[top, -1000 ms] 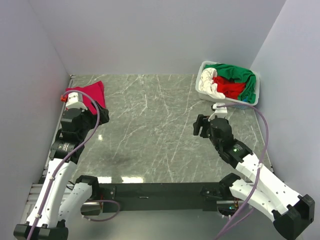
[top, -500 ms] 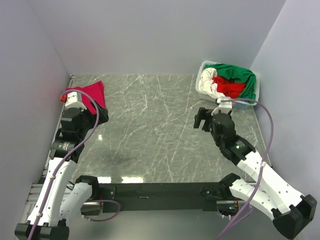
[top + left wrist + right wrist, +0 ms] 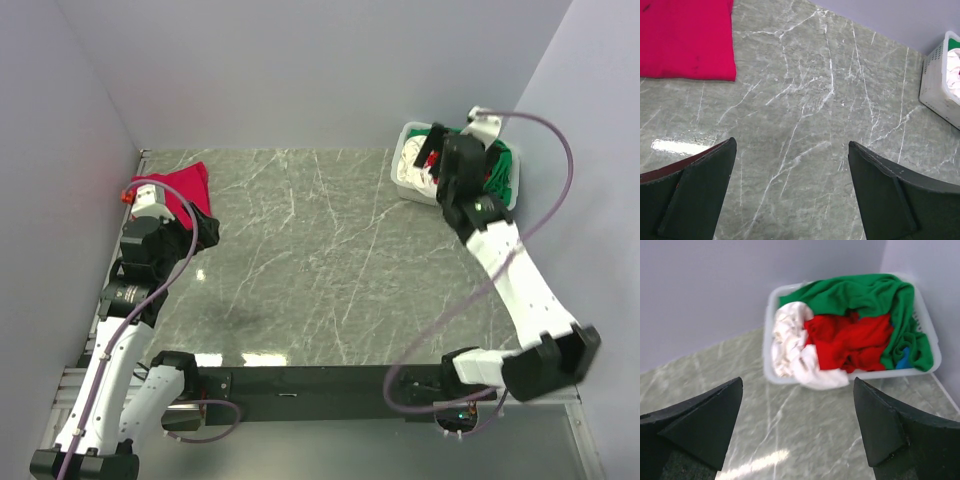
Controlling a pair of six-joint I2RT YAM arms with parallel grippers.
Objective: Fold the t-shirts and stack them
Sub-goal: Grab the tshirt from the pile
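The right gripper will next move outward and down onto the red t-shirt's near fold (image 3: pixel 832 356) beside the white one, because that fold lies uncovered below and outward of the gripper.
A folded magenta-pink t-shirt (image 3: pixel 185 185) (image 3: pixel 685 40) lies flat at the table's far left. The other t-shirts are heaped in a white basket (image 3: pixel 404 170) (image 3: pixel 771 300) at the far right: a green one (image 3: pixel 860 292) on top, a red one (image 3: pixel 850 340) in the middle, a white one (image 3: pixel 790 345) spilling over the near rim, and a bit of a blue one (image 3: pixel 904 357). My right gripper (image 3: pixel 428 150) (image 3: pixel 798 381) hovers open just in front of and above the basket, holding nothing. My left gripper (image 3: pixel 205 228) (image 3: pixel 791 142) is open over bare table, near the magenta shirt.
The grey marble table (image 3: pixel 320 250) is walled in at the left, back and right. The basket's mesh side (image 3: pixel 935 90) shows at the right edge of the left wrist view. The right arm's cable (image 3: pixel 545 215) loops out beside the right wall.
My right arm has swung up from the right side of the table to the basket, its jaws opening a little wider. The left arm has stayed put.
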